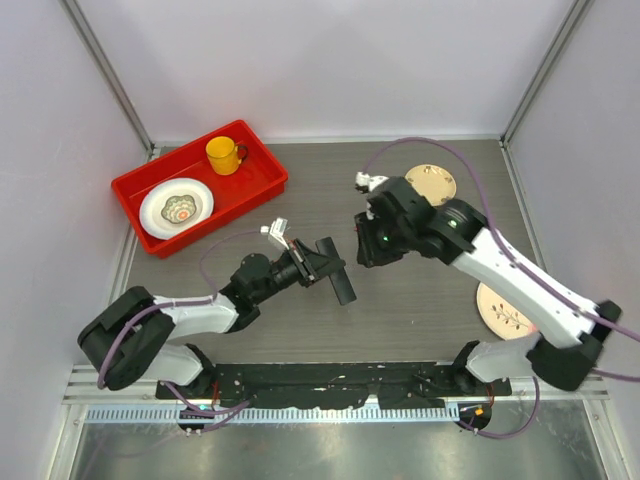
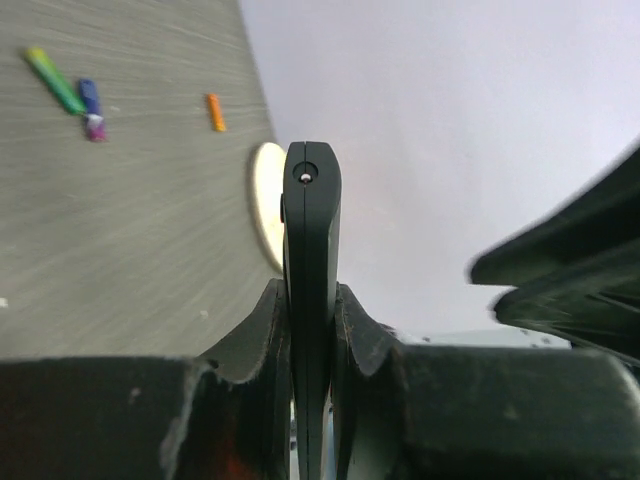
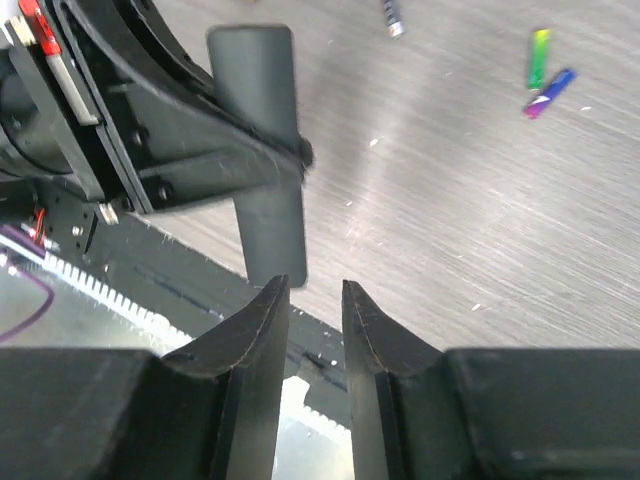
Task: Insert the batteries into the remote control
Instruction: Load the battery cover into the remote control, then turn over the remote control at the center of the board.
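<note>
The robot needs to turn the left gripper's fingers downward next and lower the remote control (image 1: 342, 288) onto the middle of the table.
My left gripper (image 1: 322, 262) is shut on the remote control (image 1: 342, 288), a slim black bar held on edge above the table's middle. In the left wrist view the remote (image 2: 311, 220) stands up between the fingers (image 2: 262, 330). My right gripper (image 1: 362, 250) is just right of it, open by a narrow gap and empty (image 3: 315, 288); the remote's end (image 3: 272, 240) lies close ahead of its left fingertip. A green battery (image 3: 539, 58), a purple-blue battery (image 3: 550, 92) and a dark silver battery (image 3: 392, 17) lie on the table. An orange battery (image 2: 216, 112) lies apart. The right arm hides them in the top view.
A red tray (image 1: 262, 165) at the back left holds a yellow mug (image 1: 224, 155) and a white plate (image 1: 176, 208). One patterned cream plate (image 1: 430, 183) lies at the back right, another (image 1: 503, 308) at the right near the arm's base.
</note>
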Robot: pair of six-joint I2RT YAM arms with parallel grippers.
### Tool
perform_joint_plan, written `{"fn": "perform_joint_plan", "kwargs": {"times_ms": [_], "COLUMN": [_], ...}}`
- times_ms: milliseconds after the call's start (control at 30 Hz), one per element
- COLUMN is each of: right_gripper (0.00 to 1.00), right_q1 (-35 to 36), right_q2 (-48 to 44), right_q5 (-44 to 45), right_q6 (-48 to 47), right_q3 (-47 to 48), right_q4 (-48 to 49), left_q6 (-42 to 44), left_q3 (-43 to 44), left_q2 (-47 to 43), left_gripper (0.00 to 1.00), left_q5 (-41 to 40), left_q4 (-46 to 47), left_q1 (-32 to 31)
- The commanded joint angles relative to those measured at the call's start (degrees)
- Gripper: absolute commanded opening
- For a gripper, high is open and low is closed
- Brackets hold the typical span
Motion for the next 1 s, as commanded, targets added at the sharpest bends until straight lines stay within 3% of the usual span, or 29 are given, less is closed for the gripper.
{"fn": "perform_joint_plan", "kwargs": {"times_ms": [0,67,100,200,400,567,967], "right_gripper": [0.32,0.32,0.31,0.3,0.31,0.31,0.31], "right_q1": [-0.22,-0.13,-0.22,-0.13,-0.04,-0.13,0.04], "right_q2": [-12.14,-15.5,-16.91,-22.18,-25.8,-27.73,-30.37], "right_q5": [12.37,13.26,14.39,15.63,18.36,17.22,16.34], "right_q6": [6.98,9.52,10.32,11.99,11.56,10.95,9.54], "right_q3": [-10.67,-18.85,-21.22,-29.05,-33.9,-34.6,-35.57], "right_q4": [12.91,17.42,20.75,24.72,23.33,24.12,23.42], "left_q6": [12.17,22.94,25.8,33.81,43.91,45.6,44.73], "left_q3": [9.61,15.43,20.68,29.56,43.64,54.03,66.25], "left_q2": [-6.16,-7.32,-6.8,-4.35,6.54,21.38,37.58], "left_gripper": [0.0,0.0,0.0,0.0,0.0,0.0,0.0], "left_q5": [0.41,-3.01,-5.12,-16.89,-36.5,-41.87,-41.35], "left_q4": [-31.03,-47.45,-60.14,-81.53,-101.81,-110.18,-109.49], "left_q1": [2.27,2.19,2.1,2.19,2.27,2.36,-2.21]}}
